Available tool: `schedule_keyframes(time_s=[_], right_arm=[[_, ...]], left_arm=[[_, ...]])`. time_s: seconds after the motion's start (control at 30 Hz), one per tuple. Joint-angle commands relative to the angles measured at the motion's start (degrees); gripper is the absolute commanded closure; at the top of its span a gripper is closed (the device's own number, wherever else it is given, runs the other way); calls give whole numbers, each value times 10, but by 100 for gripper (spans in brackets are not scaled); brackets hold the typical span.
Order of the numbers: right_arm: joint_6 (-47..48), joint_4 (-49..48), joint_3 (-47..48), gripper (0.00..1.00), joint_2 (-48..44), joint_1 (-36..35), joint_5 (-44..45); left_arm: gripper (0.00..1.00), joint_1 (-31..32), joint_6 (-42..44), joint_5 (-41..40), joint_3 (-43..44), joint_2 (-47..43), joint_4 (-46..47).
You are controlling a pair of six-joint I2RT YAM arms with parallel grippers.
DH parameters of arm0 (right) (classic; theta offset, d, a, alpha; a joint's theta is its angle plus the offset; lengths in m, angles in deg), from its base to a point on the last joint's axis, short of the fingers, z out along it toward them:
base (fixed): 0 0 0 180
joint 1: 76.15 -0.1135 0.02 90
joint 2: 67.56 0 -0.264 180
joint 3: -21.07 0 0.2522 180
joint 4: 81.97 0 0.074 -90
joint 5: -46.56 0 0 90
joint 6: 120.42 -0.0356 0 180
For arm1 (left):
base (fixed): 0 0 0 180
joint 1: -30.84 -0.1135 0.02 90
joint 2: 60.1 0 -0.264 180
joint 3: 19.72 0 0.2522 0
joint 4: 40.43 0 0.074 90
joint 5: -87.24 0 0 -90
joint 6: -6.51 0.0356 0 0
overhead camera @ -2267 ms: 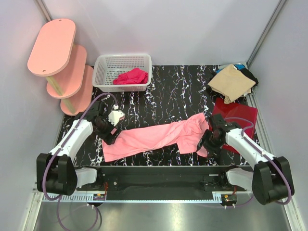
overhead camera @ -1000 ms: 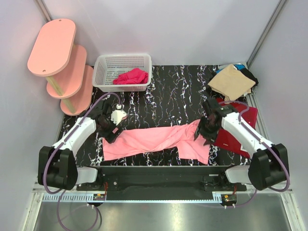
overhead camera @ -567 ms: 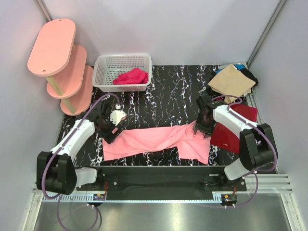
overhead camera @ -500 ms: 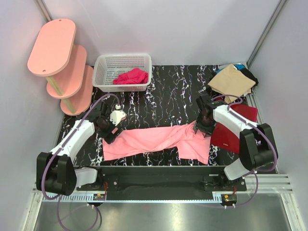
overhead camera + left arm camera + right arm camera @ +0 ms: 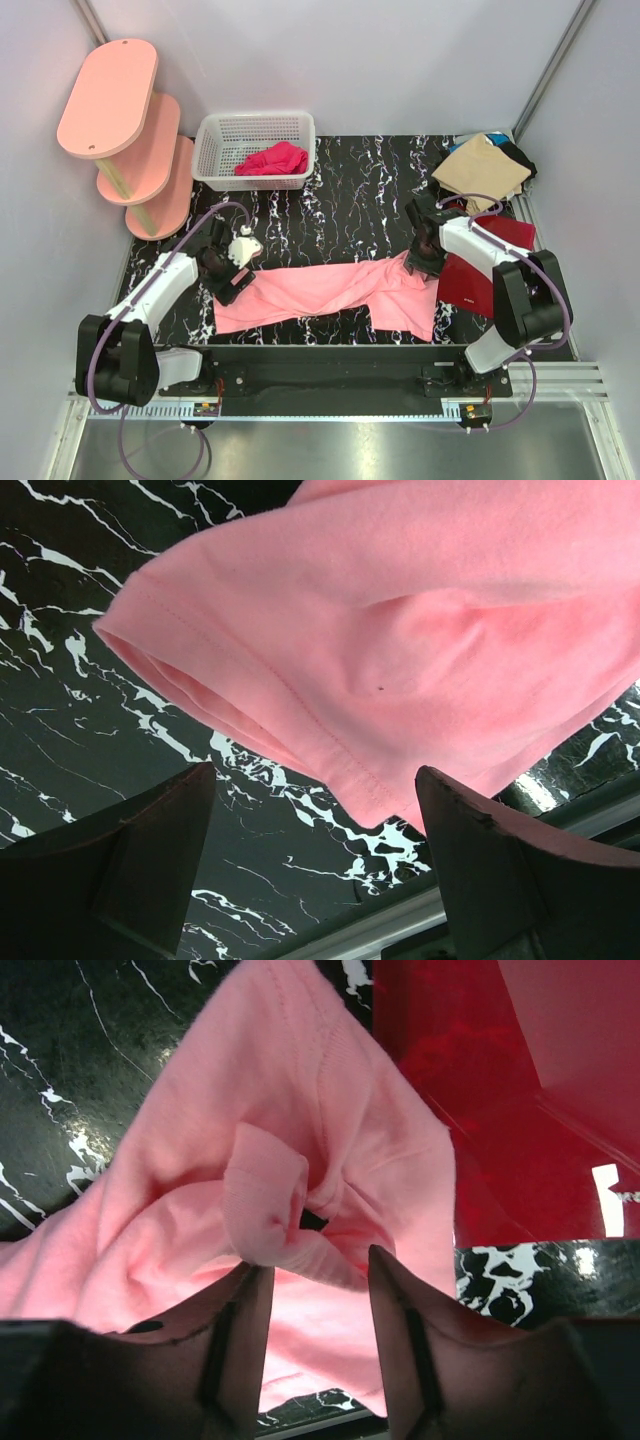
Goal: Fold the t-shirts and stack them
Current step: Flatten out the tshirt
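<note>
The hemmed shirt corner is below my left gripper, so next I need to lower that gripper and close it on the corner.
The light salmon-pink t-shirt (image 5: 330, 288) lies stretched left to right along the near part of the table. My left gripper (image 5: 230, 280) is open at its left end. In the left wrist view the gripper (image 5: 315, 780) has its fingers wide apart just short of the hemmed shirt corner (image 5: 380, 630). My right gripper (image 5: 422, 262) is at the shirt's right end. In the right wrist view it (image 5: 315, 1260) is closing on a bunched fold of pink cloth (image 5: 270, 1200). A glossy dark red plastic board (image 5: 482, 272) lies flat to the right of it and also shows in the right wrist view (image 5: 480, 1090).
A tan t-shirt (image 5: 482, 168) lies on a black one (image 5: 521, 156) at the back right corner. A white basket (image 5: 255, 121) with a magenta cloth (image 5: 272, 158) stands at the back left. A pink tiered shelf (image 5: 120, 120) stands at the far left.
My right gripper has moved from the shirt's near right edge farther back and slightly left, and the shirt's right part now lies flatter. The left gripper has barely shifted.
</note>
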State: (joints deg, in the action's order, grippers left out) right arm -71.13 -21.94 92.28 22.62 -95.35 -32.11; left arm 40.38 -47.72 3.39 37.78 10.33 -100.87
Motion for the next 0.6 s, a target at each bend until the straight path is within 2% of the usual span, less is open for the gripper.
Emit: schedule_keyframes(time_s=[0.0,0.03,0.13,0.2,0.43,0.57], right_arm=[[-4,-39,-5,54,17,-3,-17],[-4,-41,-7,64,18,-4,-19],[-6,-44,-11,79,19,-4,-25],[-7,-45,-11,85,17,-4,-25],[-10,-44,-11,87,8,-4,-25],[-10,-44,-9,87,7,-4,-25]], left_arm=[[13,0,8,-11,-9,-1,17],[16,0,9,-8,-13,-1,18],[22,0,8,-6,-19,-6,18],[24,0,9,-8,-22,-8,15],[29,0,11,12,-18,-13,-19],[39,0,20,17,-26,-6,-38]])
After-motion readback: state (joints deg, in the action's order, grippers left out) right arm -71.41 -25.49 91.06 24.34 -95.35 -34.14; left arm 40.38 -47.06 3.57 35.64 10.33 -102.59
